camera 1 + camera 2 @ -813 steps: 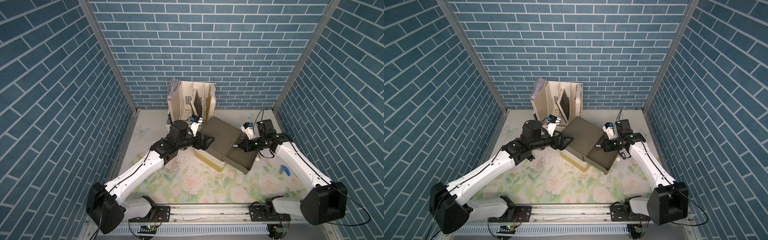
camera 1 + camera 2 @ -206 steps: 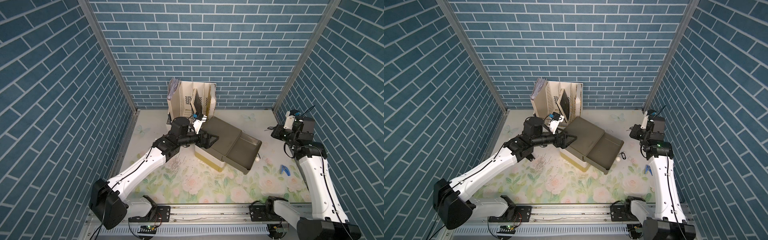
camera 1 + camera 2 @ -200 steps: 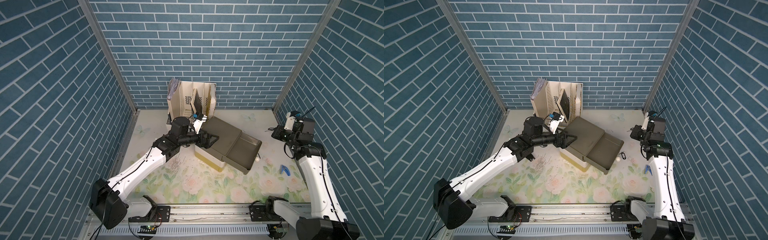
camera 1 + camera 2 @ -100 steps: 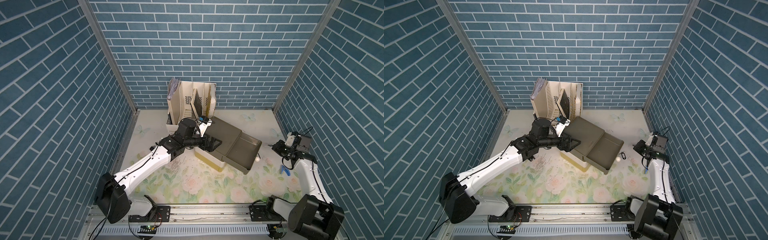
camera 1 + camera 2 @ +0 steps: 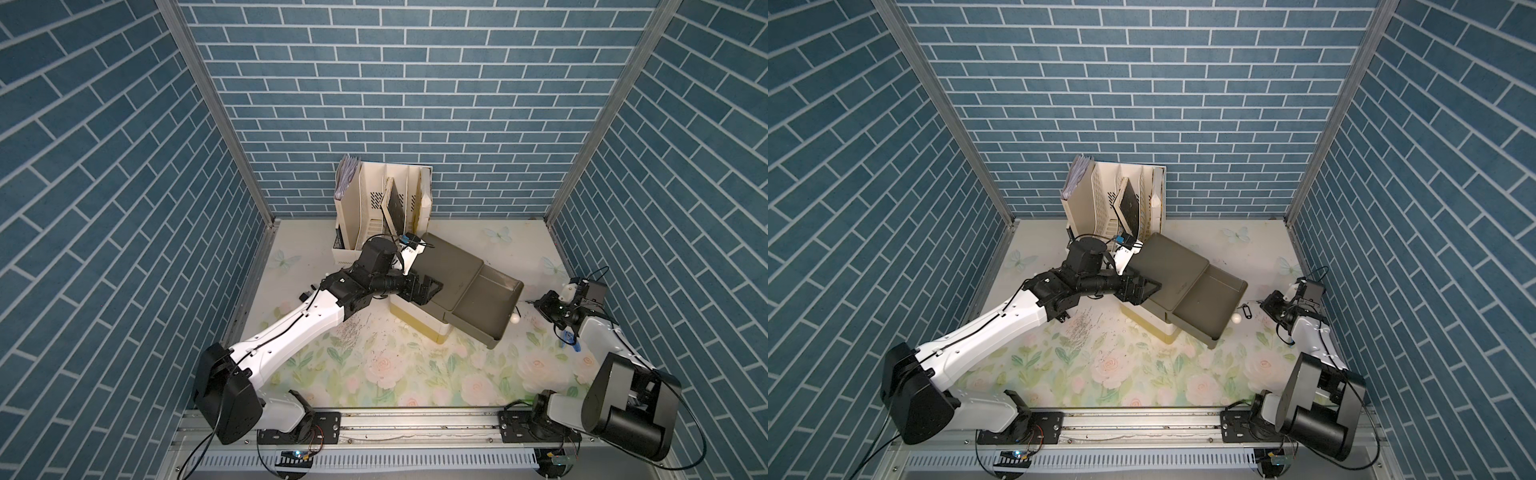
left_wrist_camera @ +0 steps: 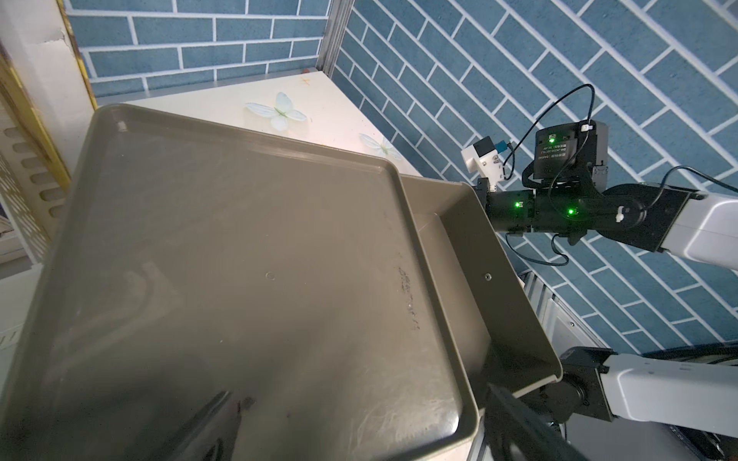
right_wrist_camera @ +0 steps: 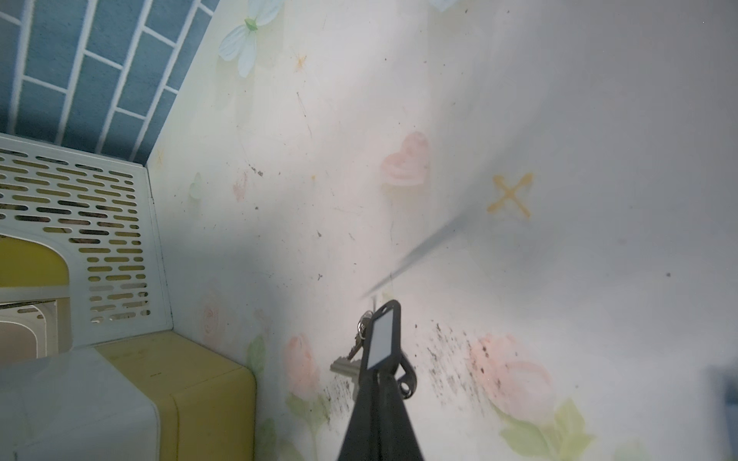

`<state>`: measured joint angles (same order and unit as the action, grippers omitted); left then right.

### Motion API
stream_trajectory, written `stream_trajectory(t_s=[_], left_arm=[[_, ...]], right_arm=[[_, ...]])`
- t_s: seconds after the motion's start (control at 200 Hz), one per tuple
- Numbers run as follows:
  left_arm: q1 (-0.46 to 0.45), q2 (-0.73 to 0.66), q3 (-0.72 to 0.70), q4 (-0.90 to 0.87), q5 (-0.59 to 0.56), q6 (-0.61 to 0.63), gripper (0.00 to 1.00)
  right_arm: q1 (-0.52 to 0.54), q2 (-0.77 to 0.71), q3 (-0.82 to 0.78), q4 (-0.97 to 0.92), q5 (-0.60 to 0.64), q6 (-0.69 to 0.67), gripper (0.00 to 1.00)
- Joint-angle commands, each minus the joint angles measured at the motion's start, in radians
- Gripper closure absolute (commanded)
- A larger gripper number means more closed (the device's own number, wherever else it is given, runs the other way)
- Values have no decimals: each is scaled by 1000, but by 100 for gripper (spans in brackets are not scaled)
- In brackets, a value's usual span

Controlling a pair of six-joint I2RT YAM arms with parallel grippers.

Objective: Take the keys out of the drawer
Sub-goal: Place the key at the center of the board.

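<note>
The right gripper moves down next and releases the black tag outside the drawer, on the tabletop by the drawer's white knob. That spot lies close below.
The olive drawer (image 5: 486, 307) (image 5: 1208, 299) (image 6: 451, 247) stands pulled out of its cabinet, and no keys show inside it. Low over the table to its right, my right gripper (image 7: 375, 373) (image 5: 540, 305) is shut on the black tag (image 7: 381, 339) of one of the keys. A metal key (image 7: 343, 365) hangs from the tag's ring. In a top view a black-tagged key (image 5: 1246, 311) shows just ahead of that gripper; I cannot tell whether it is the held one. My left gripper (image 6: 367, 431) (image 5: 424, 289) is open, straddling the cabinet top's near corner.
The cabinet's yellow and white base (image 5: 419, 328) sits mid-table, with a cream file organiser (image 5: 382, 208) behind it. The drawer's white knob (image 5: 515, 319) is near the right gripper. A blue tool (image 5: 572, 344) lies under the right forearm. The right wall is close.
The right arm started raised near the right wall, then dropped to the table beside the drawer. The left gripper slid slightly forward over the cabinet top.
</note>
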<state>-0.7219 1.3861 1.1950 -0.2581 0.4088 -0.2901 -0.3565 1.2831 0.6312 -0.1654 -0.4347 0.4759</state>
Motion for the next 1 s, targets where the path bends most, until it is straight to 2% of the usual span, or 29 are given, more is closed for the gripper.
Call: stream_trajectory(t_s=[0.0, 0.7, 0.78, 0.95, 0.995], left_arm=[[-7, 9, 26, -17, -11, 20, 0], [-7, 15, 26, -16, -8, 13, 0], [-8, 14, 23, -18, -10, 13, 0], [-7, 13, 23, -20, -13, 12, 0], [-7, 12, 24, -19, -13, 12, 0]], right_arm=[[-6, 28, -21, 62, -21, 24, 100], [-5, 136, -78, 166, -59, 29, 100], [-5, 136, -86, 171, -59, 29, 95], [-6, 119, -90, 160, -63, 29, 72], [-6, 107, -89, 153, -61, 28, 70]])
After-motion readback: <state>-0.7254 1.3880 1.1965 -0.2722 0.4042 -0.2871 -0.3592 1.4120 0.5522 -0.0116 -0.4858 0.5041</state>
